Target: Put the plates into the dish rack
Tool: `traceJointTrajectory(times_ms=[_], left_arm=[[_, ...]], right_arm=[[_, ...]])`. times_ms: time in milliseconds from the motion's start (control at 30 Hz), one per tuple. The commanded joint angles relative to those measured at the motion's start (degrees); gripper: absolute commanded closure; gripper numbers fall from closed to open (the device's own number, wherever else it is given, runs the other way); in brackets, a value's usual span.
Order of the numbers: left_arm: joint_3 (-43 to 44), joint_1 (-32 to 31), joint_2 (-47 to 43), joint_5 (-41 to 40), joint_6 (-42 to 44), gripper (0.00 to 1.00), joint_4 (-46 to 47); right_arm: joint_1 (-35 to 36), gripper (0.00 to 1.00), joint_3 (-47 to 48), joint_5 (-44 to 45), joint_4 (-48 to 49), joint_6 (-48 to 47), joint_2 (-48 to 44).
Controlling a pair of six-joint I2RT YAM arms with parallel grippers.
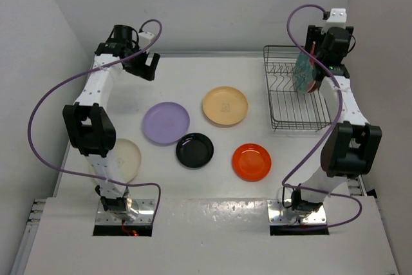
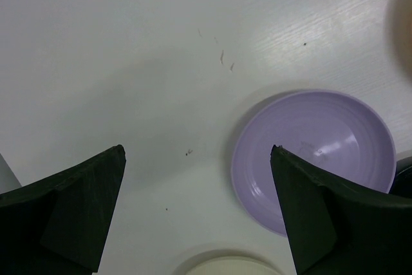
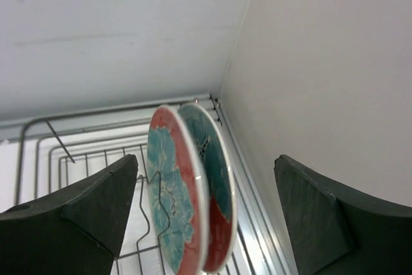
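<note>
My right gripper draws back, tilts downward and lowers onto the pale yellow plate's rack-side rim next, since the red plates stand free in the rack (image 1: 290,111).
Two red plates with teal flowers (image 1: 304,74) stand upright side by side in the dark wire dish rack (image 1: 290,111) at the back right. In the right wrist view these two plates (image 3: 177,204) sit between the wide-open jaws of my right gripper (image 3: 206,158), untouched. Lying flat on the table are the lavender plate (image 1: 166,122), the pale yellow plate (image 1: 224,105), the black plate (image 1: 194,150) and the orange plate (image 1: 252,161). The cream-white plate (image 1: 129,158) is partly hidden by the left arm. My left gripper (image 1: 150,66) is open and empty, high at the back left.
The rack's wires (image 3: 58,152) run close to the right wall (image 3: 335,62). In the left wrist view the lavender plate (image 2: 322,152) lies to the right of the open left gripper (image 2: 197,149), and the cream-white plate's rim (image 2: 225,266) shows at the bottom.
</note>
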Motion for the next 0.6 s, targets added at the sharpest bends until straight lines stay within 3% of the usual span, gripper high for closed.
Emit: traceJointTrajectory(times_ms=[0, 167, 200, 333, 467, 567], left_arm=[[-3.0, 2.0, -5.4, -0.4, 1.0, 0.00, 0.5], [-7.9, 3.4, -9.8, -1.4, 1.6, 0.00, 1.0], [-9.7, 4.1, -10.5, -1.4, 2.1, 0.00, 1.0], [-15.8, 4.6, -14.8, -1.9, 2.6, 0.00, 1.0], [-24.5, 5.1, -20.4, -4.0, 3.2, 0.00, 3.6], [-32.3, 5.6, -24.4, -7.1, 3.8, 0.00, 6.0]], right_arm=[[0.3, 0.14, 3.3, -1.8, -2.4, -0.4, -7.1], [3.0, 0.11, 1.2, -9.0, -8.1, 2.4, -14.3], [3.5, 0.11, 0.1, -10.4, -12.9, 5.4, -16.2], [6.5, 0.15, -7.9, -19.2, -17.0, 15.6, -21.7], [14.7, 0.27, -19.5, -16.9, -15.1, 24.8, -24.4], [21.1, 0.31, -23.2, -12.5, -15.3, 32.7, -23.1]])
